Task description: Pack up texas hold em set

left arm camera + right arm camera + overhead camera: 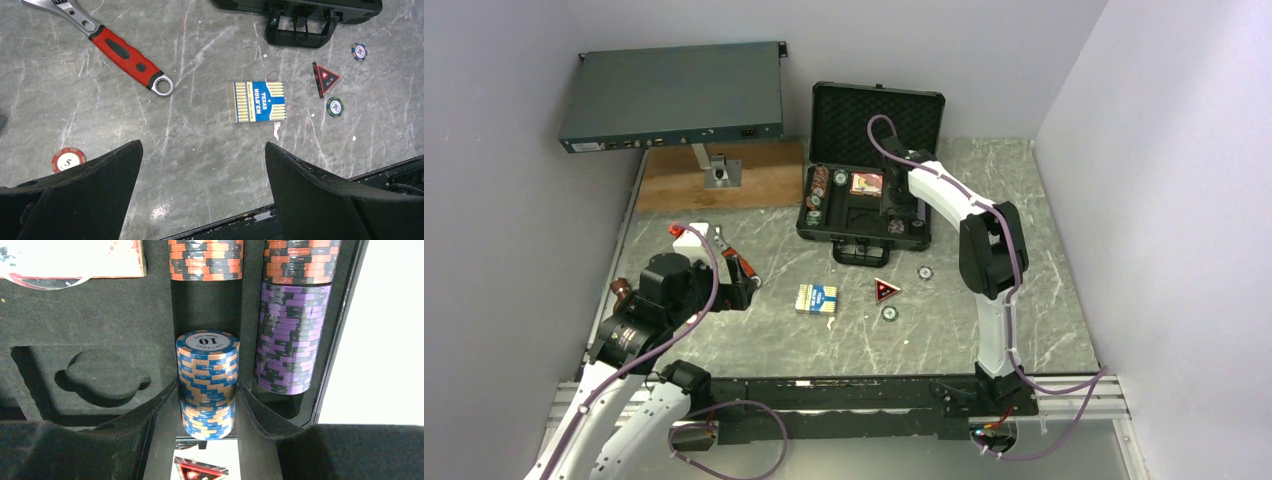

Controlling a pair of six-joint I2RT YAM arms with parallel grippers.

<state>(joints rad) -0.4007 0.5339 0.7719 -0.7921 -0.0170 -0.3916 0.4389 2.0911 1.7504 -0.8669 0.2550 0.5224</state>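
The robot should move the blue-orange stack in its right gripper outward next, to fill the bare gap before the orange chips [207,306], and then release it.
The black case [824,205] lies open at the back centre, lid up. My right gripper [902,208] is down inside it. In the right wrist view it [207,390] is closed on a stack of blue-orange chips [207,365] held just above a foam slot. The blue-yellow card box [817,299] [258,102] lies on the table in front of the case. The red triangular token [885,290] [325,79] and two loose chips [924,272] [889,313] lie to its right. My left gripper [742,290] [202,195] is open and empty above the table, left of the card box.
A red-handled wrench [127,55] lies at the left, and a red chip [68,160] is near my left finger. Purple [292,340] and orange [206,260] chip stacks fill the case slots. A grey electronics box [674,95] stands over a wooden board [674,185] at back left.
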